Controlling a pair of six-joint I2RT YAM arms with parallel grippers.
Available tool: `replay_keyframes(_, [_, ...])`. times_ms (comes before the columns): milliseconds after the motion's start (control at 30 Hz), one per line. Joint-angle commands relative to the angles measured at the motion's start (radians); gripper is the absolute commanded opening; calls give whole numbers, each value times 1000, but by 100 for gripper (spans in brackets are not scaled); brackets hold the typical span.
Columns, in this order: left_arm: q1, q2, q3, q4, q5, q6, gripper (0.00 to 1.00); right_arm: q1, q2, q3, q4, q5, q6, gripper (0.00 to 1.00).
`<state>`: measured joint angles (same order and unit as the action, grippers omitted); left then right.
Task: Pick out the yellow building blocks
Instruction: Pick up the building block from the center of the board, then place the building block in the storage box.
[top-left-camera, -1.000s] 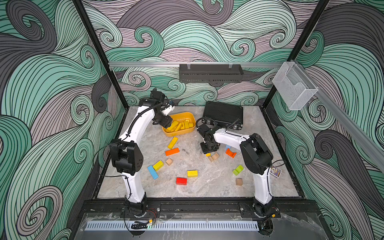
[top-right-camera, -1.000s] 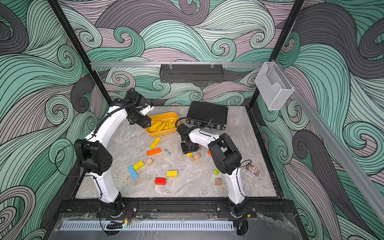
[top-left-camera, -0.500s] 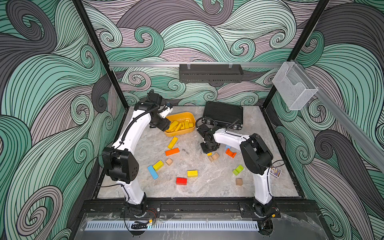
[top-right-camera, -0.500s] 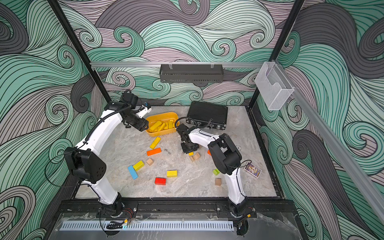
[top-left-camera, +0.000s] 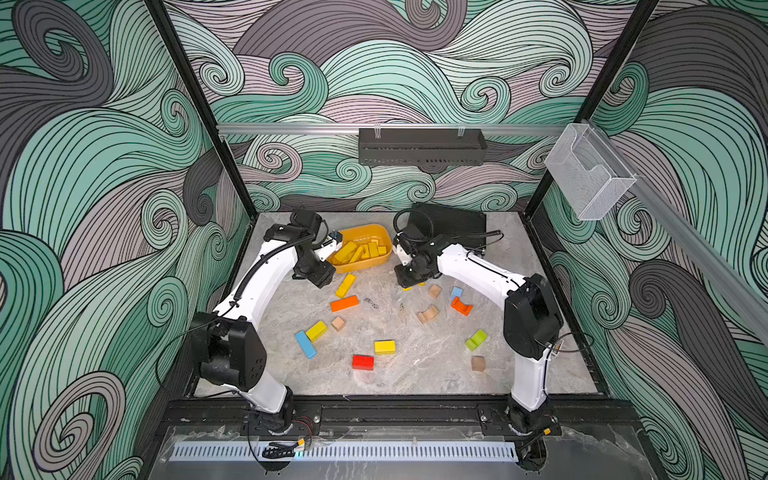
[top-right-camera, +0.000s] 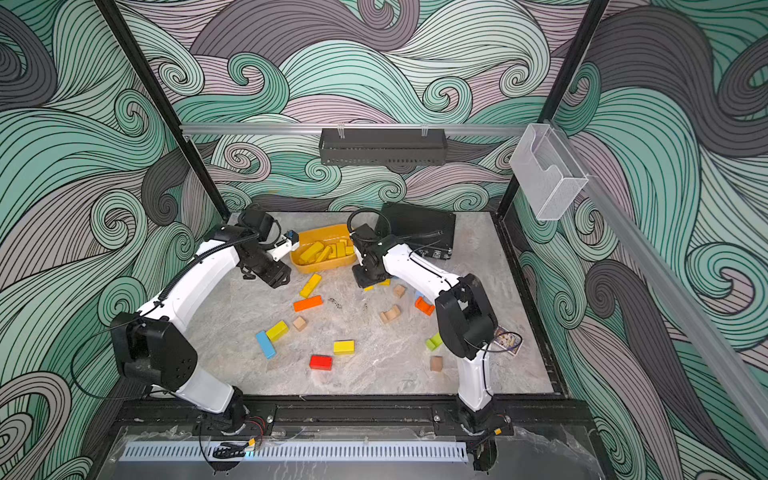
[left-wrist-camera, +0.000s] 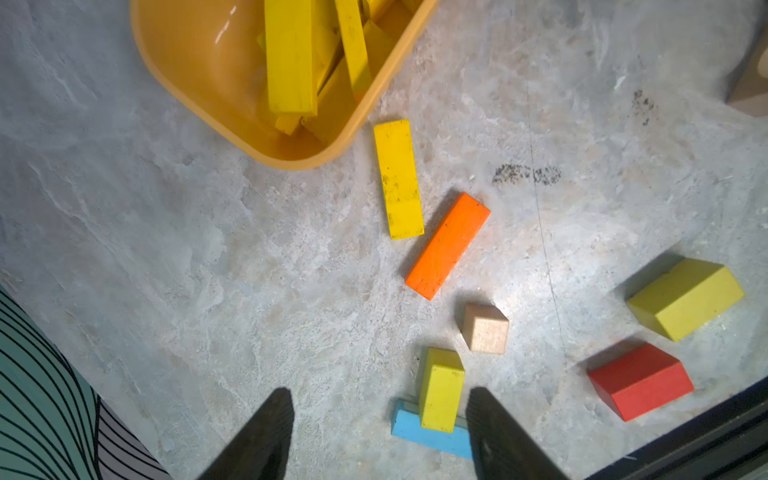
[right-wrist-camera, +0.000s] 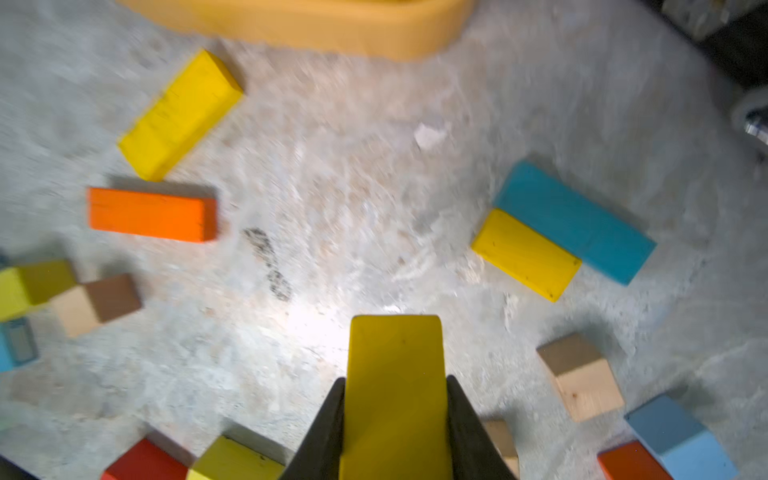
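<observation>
My right gripper carries the yellow block outward over the tub's end nearest the black box next and releases it, since other yellow blocks lie inside.
Several yellow building blocks (top-left-camera: 357, 251) lie in the orange-yellow tub (top-left-camera: 362, 227). A long yellow bar (top-left-camera: 345, 285) lies just in front of the tub, also in the left wrist view (left-wrist-camera: 398, 178). Two yellow bricks (top-left-camera: 316, 331) (top-left-camera: 385, 347) sit nearer the front. My right gripper (right-wrist-camera: 396, 379), low over the table right of the tub (top-left-camera: 405, 279), is shut on a yellow block (right-wrist-camera: 395, 353). Another yellow brick (right-wrist-camera: 525, 253) touches a teal bar (right-wrist-camera: 573, 220). My left gripper (left-wrist-camera: 381, 392) hangs open and empty at the tub's front left (top-left-camera: 321, 277).
An orange bar (top-left-camera: 344, 303), red brick (top-left-camera: 363, 361), blue bar (top-left-camera: 306, 344), orange arch (top-left-camera: 461, 306), green piece (top-left-camera: 476, 339) and plain wooden blocks (top-left-camera: 428, 313) are scattered on the table. A black box (top-left-camera: 449, 224) stands behind the right arm.
My left arm has drawn back from over the tub to its front-left side. My right gripper has closed on the yellow block.
</observation>
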<state>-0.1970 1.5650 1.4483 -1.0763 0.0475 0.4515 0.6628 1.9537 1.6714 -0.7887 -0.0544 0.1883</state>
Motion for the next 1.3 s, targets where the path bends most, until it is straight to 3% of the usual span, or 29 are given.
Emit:
replay_keyframes(0, [8, -56, -25, -2, -12, 29, 67, 0, 44, 104, -6, -70, -40, 19])
replay_keyframes(367, [7, -107, -106, -7, 0, 61, 67, -18, 373, 594, -6, -130, -94, 21])
replay_keyframes(633, [7, -73, -97, -5, -1, 65, 68, -37, 542, 814, -4, -123, -143, 22])
replay_keyframes(1033, [4, 37, -41, 3, 41, 88, 68, -40, 664, 885, 25, -67, -169, 26])
replay_keyframes(1267, [-4, 93, -18, 49, 30, 68, 70, -38, 676, 861, 25, -62, -180, 35])
